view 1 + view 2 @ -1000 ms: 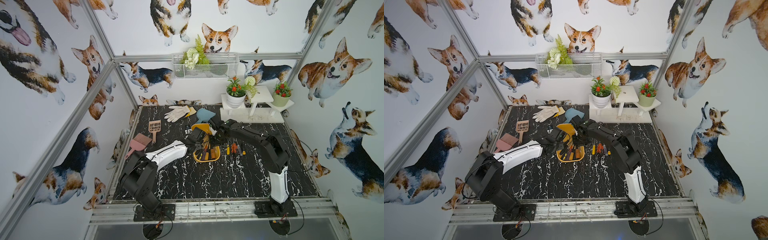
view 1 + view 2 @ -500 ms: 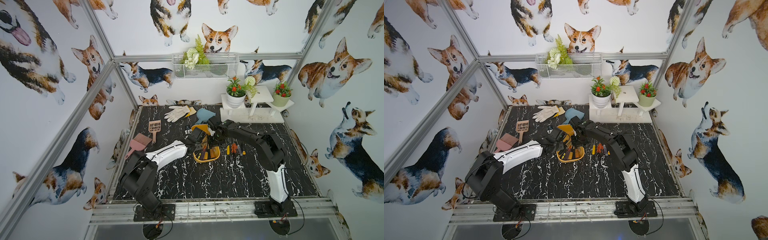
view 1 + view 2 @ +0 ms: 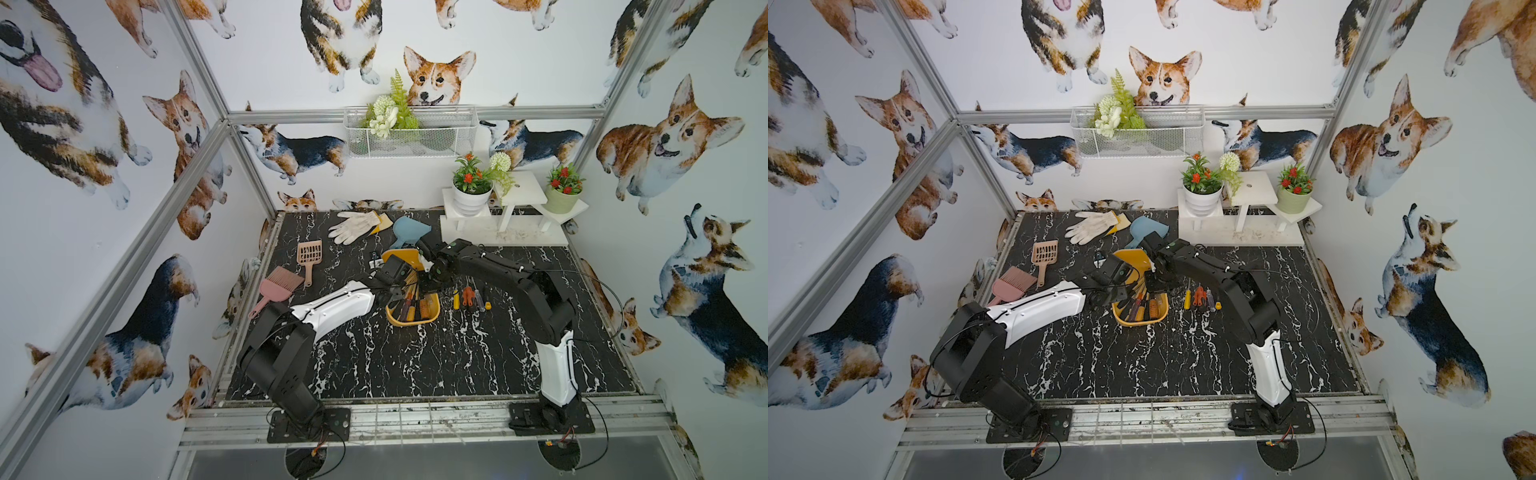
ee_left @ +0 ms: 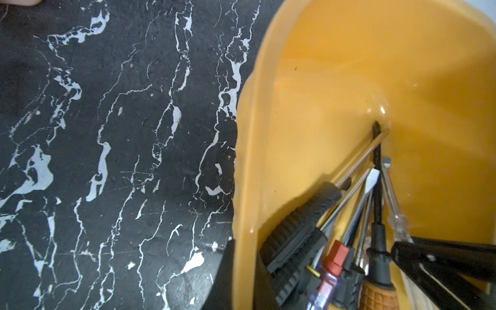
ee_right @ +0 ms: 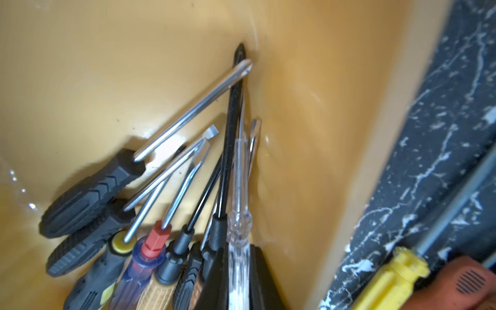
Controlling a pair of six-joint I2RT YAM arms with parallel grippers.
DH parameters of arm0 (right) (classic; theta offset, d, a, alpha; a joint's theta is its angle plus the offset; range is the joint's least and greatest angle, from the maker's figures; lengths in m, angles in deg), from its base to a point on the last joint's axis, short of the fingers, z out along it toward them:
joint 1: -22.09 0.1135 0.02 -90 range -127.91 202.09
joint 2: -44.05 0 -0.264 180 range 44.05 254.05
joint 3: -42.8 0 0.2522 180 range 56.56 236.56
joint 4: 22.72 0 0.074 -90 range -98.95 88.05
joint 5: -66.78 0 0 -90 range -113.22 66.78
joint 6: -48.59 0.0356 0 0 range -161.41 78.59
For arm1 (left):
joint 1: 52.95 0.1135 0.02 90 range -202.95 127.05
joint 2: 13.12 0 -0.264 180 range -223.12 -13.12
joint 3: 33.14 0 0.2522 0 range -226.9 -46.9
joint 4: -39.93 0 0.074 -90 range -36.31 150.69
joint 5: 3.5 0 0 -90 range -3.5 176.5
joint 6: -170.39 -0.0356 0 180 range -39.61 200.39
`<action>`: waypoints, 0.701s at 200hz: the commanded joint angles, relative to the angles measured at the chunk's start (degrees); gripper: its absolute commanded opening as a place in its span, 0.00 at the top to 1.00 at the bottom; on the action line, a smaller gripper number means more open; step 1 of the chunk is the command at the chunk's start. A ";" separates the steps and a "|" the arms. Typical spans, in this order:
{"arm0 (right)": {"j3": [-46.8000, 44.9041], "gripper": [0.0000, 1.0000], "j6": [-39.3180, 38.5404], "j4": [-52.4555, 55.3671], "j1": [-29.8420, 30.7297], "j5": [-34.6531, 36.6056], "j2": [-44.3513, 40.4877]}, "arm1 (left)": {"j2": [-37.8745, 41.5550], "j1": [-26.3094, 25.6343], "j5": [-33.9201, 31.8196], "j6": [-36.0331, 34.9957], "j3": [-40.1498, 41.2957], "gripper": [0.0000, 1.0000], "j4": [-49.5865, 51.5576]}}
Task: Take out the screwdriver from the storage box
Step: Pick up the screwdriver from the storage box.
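Observation:
The loose screwdrivers past the yellow screwdriver handle already lie in a row, so I should next move my right gripper up over the side of the box and down onto them.
The mustard-yellow storage box (image 3: 400,254) (image 3: 1133,258) stands mid-table with several screwdrivers heaped at its near end. My left gripper (image 4: 245,279) is shut on the box's side wall (image 4: 249,161), one finger outside and one inside. My right gripper (image 5: 239,259) reaches into the box from the far right. It is shut on the clear-handled screwdriver (image 5: 239,228), which lies against the box wall beside black, red-collared and tan-handled ones. In both top views the two wrists meet over the box, hiding the right gripper (image 3: 424,286) (image 3: 1152,284).
Several screwdrivers (image 3: 469,297) lie loose on the black marble table just right of the box, and a yellow handle (image 5: 397,271) is among them. White gloves (image 3: 353,224), a blue scoop (image 3: 407,230), a pink scoop (image 3: 309,253), a pink brush (image 3: 278,286) and a white plant stand (image 3: 498,232) surround it.
The right arm has shifted only slightly over the box. The left arm and the box stay where they were.

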 commanded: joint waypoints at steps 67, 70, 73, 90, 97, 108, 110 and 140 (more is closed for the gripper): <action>-3.18 1.00 -0.18 -3.16 -0.45 -0.98 -8.96 | -0.02 0.10 -2.06 0.56 -0.49 1.00 -2.62; -3.43 1.00 -0.05 -3.14 -0.49 -0.80 -9.34 | 0.01 0.10 -2.14 0.56 -0.41 1.00 -2.56; -3.73 1.00 -0.02 -3.25 -0.47 -0.65 -9.70 | 0.01 0.10 -2.15 0.61 -0.40 1.00 -2.51; -6.04 1.00 0.56 -4.25 -1.26 0.32 -11.93 | 0.12 0.10 -2.50 0.76 -0.31 1.00 -2.26; -7.28 1.00 0.94 -4.85 -1.64 0.78 -13.06 | 0.13 0.10 -2.69 0.78 -0.23 1.00 -2.24; -9.37 1.00 1.37 -5.77 -2.43 1.45 -14.77 | 0.13 0.10 -2.83 0.89 -0.22 1.00 -2.09; -9.77 1.00 1.45 -5.88 -2.57 1.55 -15.06 | 0.13 0.10 -2.85 0.91 -0.22 1.00 -2.14; -14.10 1.00 1.61 -5.98 -5.13 3.87 -18.04 | 0.05 0.10 -3.36 0.99 -0.31 1.00 -1.63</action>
